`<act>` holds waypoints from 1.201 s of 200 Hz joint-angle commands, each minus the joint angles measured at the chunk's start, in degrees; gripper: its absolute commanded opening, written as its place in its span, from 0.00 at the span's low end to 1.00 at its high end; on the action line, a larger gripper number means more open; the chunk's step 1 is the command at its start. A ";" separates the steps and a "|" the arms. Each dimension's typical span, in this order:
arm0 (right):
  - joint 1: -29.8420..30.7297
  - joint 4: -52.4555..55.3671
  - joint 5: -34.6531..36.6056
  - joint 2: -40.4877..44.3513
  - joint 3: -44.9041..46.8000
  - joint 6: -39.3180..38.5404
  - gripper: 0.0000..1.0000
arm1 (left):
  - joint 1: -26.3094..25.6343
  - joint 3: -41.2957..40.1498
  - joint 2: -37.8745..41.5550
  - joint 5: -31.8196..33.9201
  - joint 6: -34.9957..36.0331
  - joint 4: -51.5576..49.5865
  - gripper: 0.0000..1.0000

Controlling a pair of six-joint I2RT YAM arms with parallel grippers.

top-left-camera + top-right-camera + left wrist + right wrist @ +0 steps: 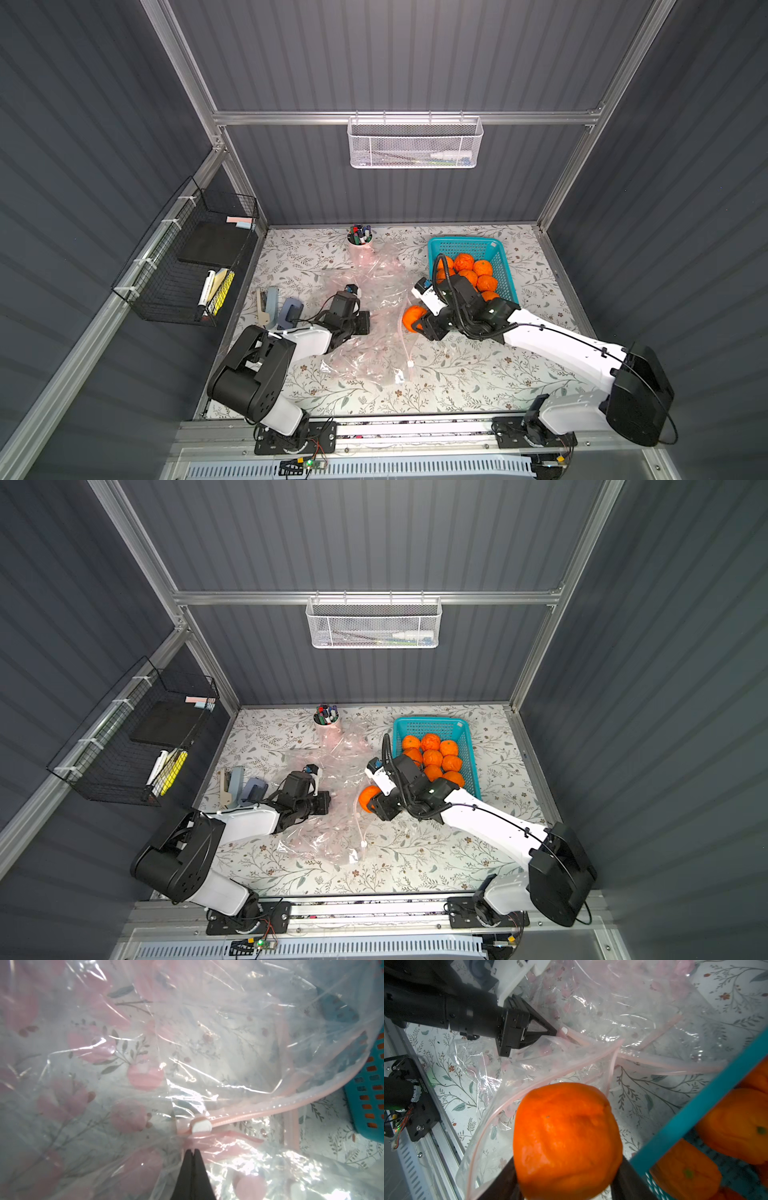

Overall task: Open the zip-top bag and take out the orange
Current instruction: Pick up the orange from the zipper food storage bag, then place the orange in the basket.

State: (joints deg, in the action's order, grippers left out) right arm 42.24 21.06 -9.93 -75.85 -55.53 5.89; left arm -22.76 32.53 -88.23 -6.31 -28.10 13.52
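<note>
I will carry the orange with my right gripper over the teal basket's near end [464, 784] [690, 1172] and lower it for the release, since it hangs clear of the plastic.
The zip-top bag [374, 353] is clear plastic with pink flowers and a pink zip strip, crumpled at mid-table in both top views. My left gripper [192, 1150] is shut on its edge, right beside the white slider [201, 1127]; in the right wrist view its tips [555, 1032] pinch the zip end. The bag's mouth [591, 1057] gapes open. My right gripper [566, 1167] is shut on the orange [566, 1140], one finger on each side. In both top views the orange [412, 318] [368, 798] hangs just right of the bag, free of the plastic.
A teal basket [465, 245] with several oranges stands at the back right, close behind my right wrist. A cup of pens [360, 237] is at the back, small tools [270, 305] at the left edge, and a black wire rack [187, 257] on the left wall.
</note>
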 commanded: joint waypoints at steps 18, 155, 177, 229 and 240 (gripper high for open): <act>-8.00 2.74 5.46 4.13 -2.20 3.83 0.43 | -0.09 -1.53 1.87 0.55 -0.99 0.19 0.00; -22.29 21.51 28.17 2.19 0.98 15.31 0.45 | -0.04 -1.80 4.48 1.25 -0.84 -1.03 0.00; -22.38 22.56 27.48 0.83 1.47 16.45 0.46 | -0.08 -1.73 4.19 1.21 -0.86 -0.95 0.00; -22.83 23.38 27.18 -1.71 2.08 17.51 0.51 | -0.09 -1.81 4.45 0.85 -0.73 -1.09 0.00; -23.06 22.96 27.08 -1.59 2.56 18.00 0.59 | -0.08 -1.84 4.76 1.11 -0.65 -1.28 0.00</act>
State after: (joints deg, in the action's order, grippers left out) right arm 19.73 42.06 15.92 -77.30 -54.00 21.96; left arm -22.76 31.16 -85.25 -6.09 -28.53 13.39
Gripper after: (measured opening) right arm 0.563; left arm 0.046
